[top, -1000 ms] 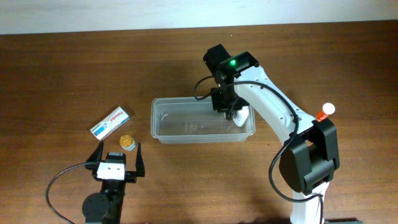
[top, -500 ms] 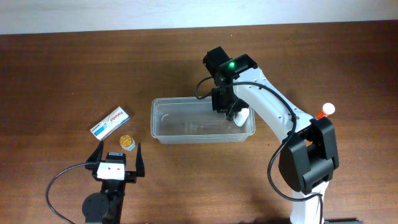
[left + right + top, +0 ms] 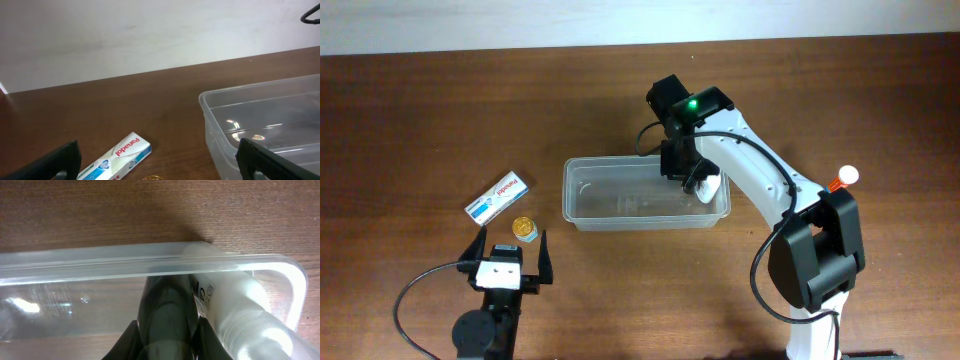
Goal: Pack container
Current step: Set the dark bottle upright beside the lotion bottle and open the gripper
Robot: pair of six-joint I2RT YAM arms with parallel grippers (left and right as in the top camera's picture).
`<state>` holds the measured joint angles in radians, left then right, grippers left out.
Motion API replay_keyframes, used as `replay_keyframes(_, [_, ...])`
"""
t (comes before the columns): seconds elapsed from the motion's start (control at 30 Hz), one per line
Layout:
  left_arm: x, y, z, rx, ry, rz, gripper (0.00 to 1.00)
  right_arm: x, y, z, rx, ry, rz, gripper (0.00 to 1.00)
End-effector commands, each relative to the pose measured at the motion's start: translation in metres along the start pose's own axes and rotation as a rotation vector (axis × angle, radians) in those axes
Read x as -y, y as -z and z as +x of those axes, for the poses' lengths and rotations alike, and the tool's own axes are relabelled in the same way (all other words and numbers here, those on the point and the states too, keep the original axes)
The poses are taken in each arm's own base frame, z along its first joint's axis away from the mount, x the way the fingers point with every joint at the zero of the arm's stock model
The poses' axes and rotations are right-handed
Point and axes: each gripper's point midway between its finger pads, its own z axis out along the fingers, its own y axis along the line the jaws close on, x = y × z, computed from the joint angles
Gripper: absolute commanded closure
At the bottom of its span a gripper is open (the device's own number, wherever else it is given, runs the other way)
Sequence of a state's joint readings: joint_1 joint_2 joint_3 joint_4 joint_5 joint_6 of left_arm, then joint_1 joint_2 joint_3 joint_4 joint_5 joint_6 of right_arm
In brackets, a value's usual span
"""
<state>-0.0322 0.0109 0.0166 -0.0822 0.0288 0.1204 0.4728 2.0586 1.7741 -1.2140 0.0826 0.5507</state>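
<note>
The robot's right gripper next needs to go down deeper into the container (image 3: pixel 582 200) and let go of the dark bottle beside the white bottle, because the container's bottom is below the gripper.
The clear container (image 3: pixel 582 200) lies at the table's middle. My right gripper (image 3: pixel 686 176) reaches down into its right end and is shut on a dark bottle (image 3: pixel 167 312), which sits between both fingers in the right wrist view. A white bottle (image 3: pixel 710 187) lies inside the container right next to it; it also shows in the right wrist view (image 3: pixel 235 310), just under the container's rim (image 3: pixel 100 264). My left gripper (image 3: pixel 510 255) is open and empty at the lower left, with the container's near corner (image 3: pixel 215 115) to its right.
A white-and-blue Panadol box (image 3: pixel 500 196) (image 3: pixel 120 155) and a small gold-topped item (image 3: pixel 523 228) lie left of the container, just ahead of my left gripper. A small orange-and-white item (image 3: pixel 842 179) stands at the right, by the right arm's elbow.
</note>
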Motion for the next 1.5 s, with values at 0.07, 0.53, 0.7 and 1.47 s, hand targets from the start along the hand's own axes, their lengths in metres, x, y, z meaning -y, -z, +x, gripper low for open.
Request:
replay_keyframes(0.07, [-0.001,0.000,0.002,-0.002,-0.016,-0.004,0.01,0.005,-0.005,0.000,0.004,-0.030,0.037,0.85])
replay_keyframes(0.53, [-0.001,0.000,0.002,-0.002,-0.016,-0.004,0.01,0.006,-0.005,0.000,0.011,-0.029,0.049,0.85])
replay_keyframes(0.7, [-0.001,0.000,0.002,-0.002,-0.016,-0.004,0.01,0.007,-0.008,0.001,0.005,-0.023,0.050,0.85])
replay_keyframes(1.47, [-0.001,0.000,0.002,-0.002,-0.016,-0.004,0.01,0.005,-0.029,0.005,0.005,-0.023,0.037,0.67])
